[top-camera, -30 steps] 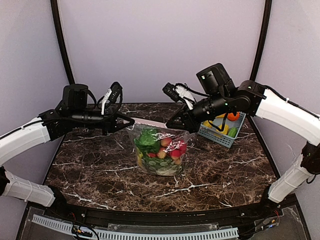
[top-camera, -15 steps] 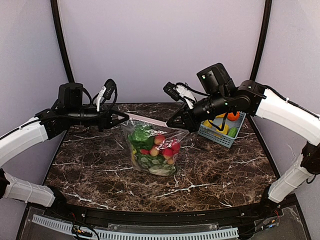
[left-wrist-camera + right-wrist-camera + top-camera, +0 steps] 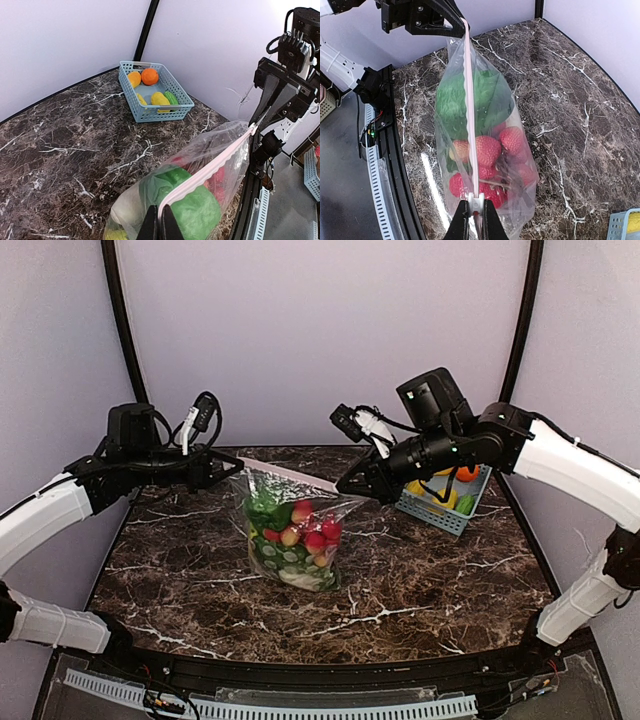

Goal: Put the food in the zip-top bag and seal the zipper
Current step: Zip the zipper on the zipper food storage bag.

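Note:
The white slider sits at the zipper's end and the filled bag hangs above the table, so my right gripper will go down toward the marble (image 3: 376, 543) (image 3: 577, 215) beside the basket next.
The clear zip-top bag (image 3: 291, 535) hangs above the marble table, stretched between both grippers. It holds the food (image 3: 290, 540): green leafy pieces, red strawberries, a pale piece at the bottom. The pink zipper (image 3: 290, 477) runs taut along the top. My left gripper (image 3: 236, 471) is shut on the zipper's left end, seen in the left wrist view (image 3: 160, 225). My right gripper (image 3: 345, 487) is shut on the white slider at the zipper's right end (image 3: 476, 210). The bag (image 3: 480, 140) and its zipper (image 3: 470, 100) fill the right wrist view.
A blue-grey slatted basket (image 3: 478, 495) stands at the back right with orange, yellow and green toy produce; it also shows in the left wrist view (image 3: 150, 112). The black frame rail (image 3: 300, 675) runs along the table's near edge.
The left gripper has drawn back to the left, and the bag has shifted left with it. The zipper now spans longer between the grippers. The right gripper has barely moved.

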{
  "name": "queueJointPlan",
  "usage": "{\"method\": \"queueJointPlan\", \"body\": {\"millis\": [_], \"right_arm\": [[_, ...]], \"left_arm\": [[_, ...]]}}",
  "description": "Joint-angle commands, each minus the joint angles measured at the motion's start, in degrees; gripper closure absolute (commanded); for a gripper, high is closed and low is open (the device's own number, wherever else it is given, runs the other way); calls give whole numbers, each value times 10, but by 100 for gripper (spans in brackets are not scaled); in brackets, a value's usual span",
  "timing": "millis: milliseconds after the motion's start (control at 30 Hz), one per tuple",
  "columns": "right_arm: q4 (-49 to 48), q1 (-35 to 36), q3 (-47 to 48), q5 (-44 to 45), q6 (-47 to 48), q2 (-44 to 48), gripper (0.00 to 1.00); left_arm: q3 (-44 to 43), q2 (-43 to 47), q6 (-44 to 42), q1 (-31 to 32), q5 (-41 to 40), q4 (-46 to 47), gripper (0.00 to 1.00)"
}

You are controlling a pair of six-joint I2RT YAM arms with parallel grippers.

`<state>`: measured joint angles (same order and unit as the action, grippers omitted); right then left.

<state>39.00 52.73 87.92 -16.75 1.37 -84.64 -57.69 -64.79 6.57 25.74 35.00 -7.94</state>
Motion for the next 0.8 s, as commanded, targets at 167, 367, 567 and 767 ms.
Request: {"method": "queueJointPlan", "body": {"millis": [167,367,567,767], "right_arm": [[49,-12,-17,15,-5,26,100],[49,-14,-20,14,-5,28,100],[50,-18,-21,15,-3,28,100],[39,-19,-22,19,-11,18,100]], "left_arm": [[5,26,20,-61,-35,12,99],[5,28,22,-79,-34,13,99],[6,28,23,-88,-33,13,99],[8,23,26,-90,-19,17,99]]}}
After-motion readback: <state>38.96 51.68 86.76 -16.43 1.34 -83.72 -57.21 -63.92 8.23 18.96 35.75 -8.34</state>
